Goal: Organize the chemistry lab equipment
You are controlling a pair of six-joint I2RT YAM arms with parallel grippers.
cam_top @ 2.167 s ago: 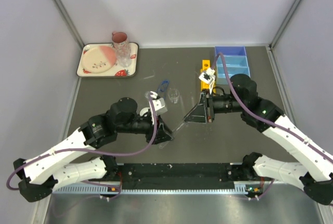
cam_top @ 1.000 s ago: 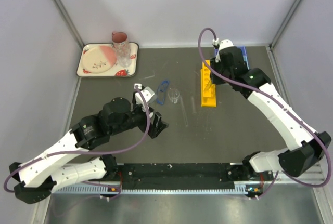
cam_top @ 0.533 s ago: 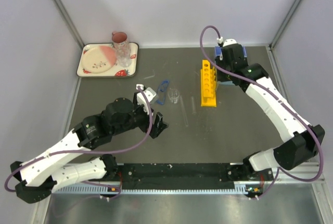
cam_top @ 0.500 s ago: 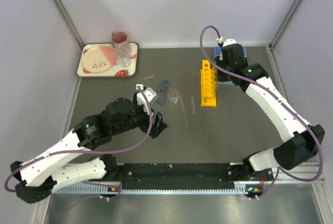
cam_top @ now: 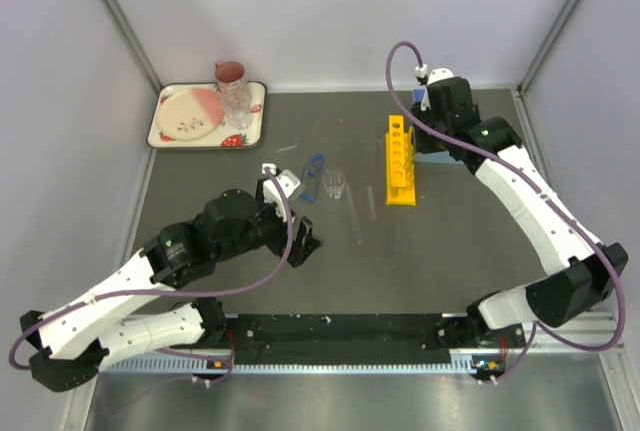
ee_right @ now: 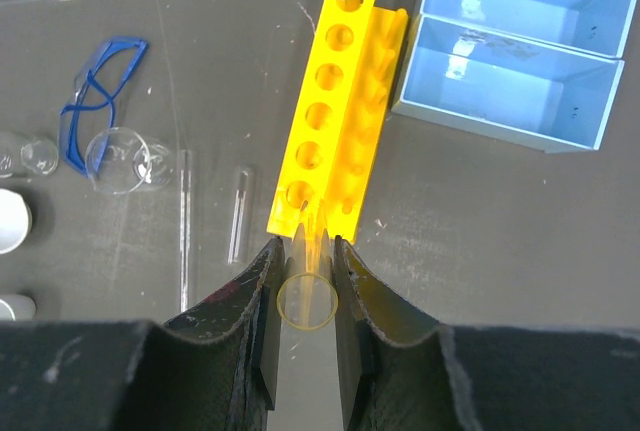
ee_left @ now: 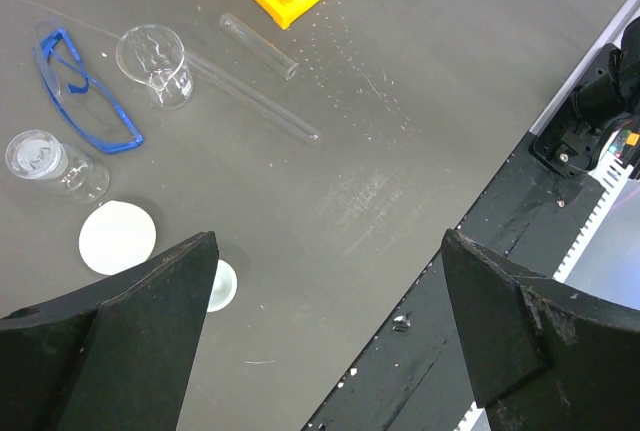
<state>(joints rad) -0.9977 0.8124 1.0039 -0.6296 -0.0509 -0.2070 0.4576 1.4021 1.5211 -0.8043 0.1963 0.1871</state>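
Observation:
I should next lower my right gripper to seat the clear glass tube (ee_right: 307, 296) in the rack's empty nearest hole (ee_right: 300, 194), then let go, since the tube is upright but its lower end is still above the rack.
My right gripper (ee_right: 305, 251) is shut on a clear glass tube (ee_right: 307, 296), held upright above the table. The tube's lower end lines up with the nearest hole of the yellow rack (ee_right: 335, 101) (cam_top: 400, 161). The blue divided tray (ee_right: 520, 61) lies just right of the rack. My left gripper (ee_left: 328, 241) (cam_top: 305, 239) hangs open over bare table with nothing between its fingers. Left of the rack lie blue-rimmed goggles (ee_left: 85, 101) (cam_top: 312, 176), a small clear beaker (ee_left: 155, 63) (cam_top: 334, 185), a short glass tube (ee_left: 258, 46) and a long glass rod (ee_left: 255, 101). Two white round dishes (ee_left: 117, 237) (ee_left: 220, 284) lie nearest the left gripper.
A cream strawberry-patterned tray (cam_top: 255, 116) with a plate, a pink mug (cam_top: 231, 74) and a clear tumbler (cam_top: 238, 106) sits at the far left. A small clear vessel (ee_left: 55, 161) lies beside the goggles. The black base rail (cam_top: 340, 329) runs along the near edge.
The right gripper has moved away from the table's middle and swung to the far right above the rack, tube still in it. The left arm has barely moved in the last second.

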